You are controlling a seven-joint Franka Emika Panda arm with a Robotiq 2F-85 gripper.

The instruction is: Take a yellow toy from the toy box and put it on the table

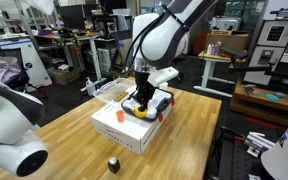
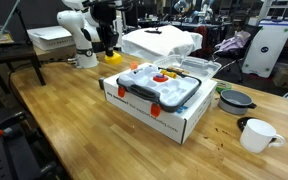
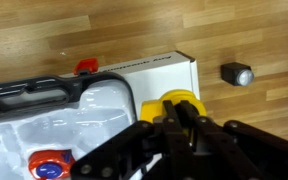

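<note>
My gripper carries the yellow toy off the box's corner and goes down to release it next, since the box's corner is still below my gripper and the toy needs to go on the bare tabletop beside the box.
The white toy box stands on the wooden table and also shows in an exterior view and the wrist view. A white tray with a black rim lies on top of it. My gripper is over the box's corner, shut on a yellow toy. The toy shows under the fingers in both exterior views. I cannot tell whether the toy touches the box. A red and blue toy lies in the tray, and shows red in an exterior view.
A small dark cube lies on the table beside the box, also seen in an exterior view. A white mug, a dark bowl and a clear plastic bin stand near the box.
</note>
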